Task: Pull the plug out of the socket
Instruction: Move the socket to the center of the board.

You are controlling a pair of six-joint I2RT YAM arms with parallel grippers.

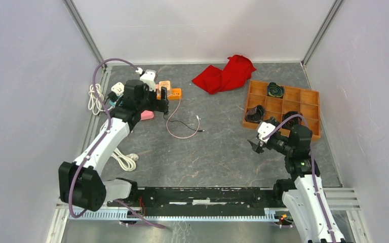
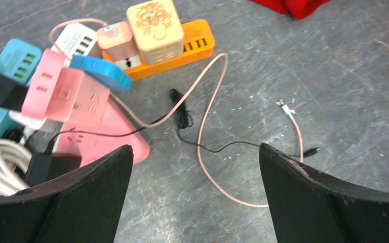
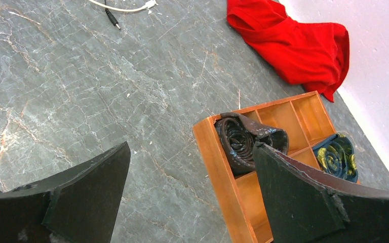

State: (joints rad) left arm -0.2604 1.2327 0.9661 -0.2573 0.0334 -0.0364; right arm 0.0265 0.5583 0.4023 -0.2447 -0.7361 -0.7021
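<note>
The left gripper moves outward next, turns to line up and lowers to close around the cream plug [image 1: 165, 85] [image 2: 155, 25], which stands outward and below, at an angle to its fingers.
An orange socket strip [image 2: 198, 44] lies at the back left of the table, also visible as the socket strip [image 1: 175, 93] from above. A cream square plug [image 2: 155, 25] and a smaller pink plug [image 2: 117, 38] stand in it. My left gripper [image 2: 195, 149] hovers open a little in front of the strip, over bare table and a loop of pink cable [image 2: 208, 109], holding nothing. From above, the left gripper [image 1: 164, 99] is right beside the strip. My right gripper [image 1: 256, 146] hangs open and empty at the right, far from the socket; the right gripper [image 3: 191, 147] is by the wooden tray's corner.
A pink power strip [image 2: 109, 132], pink adapters [image 2: 63, 93], a teal strip [image 2: 20, 58] and white coiled cable [image 2: 0, 162] crowd left of the socket. A thin black cable [image 2: 182, 112] lies with the pink one. A red cloth [image 1: 225, 75] and a wooden tray [image 1: 304, 90] sit back right.
</note>
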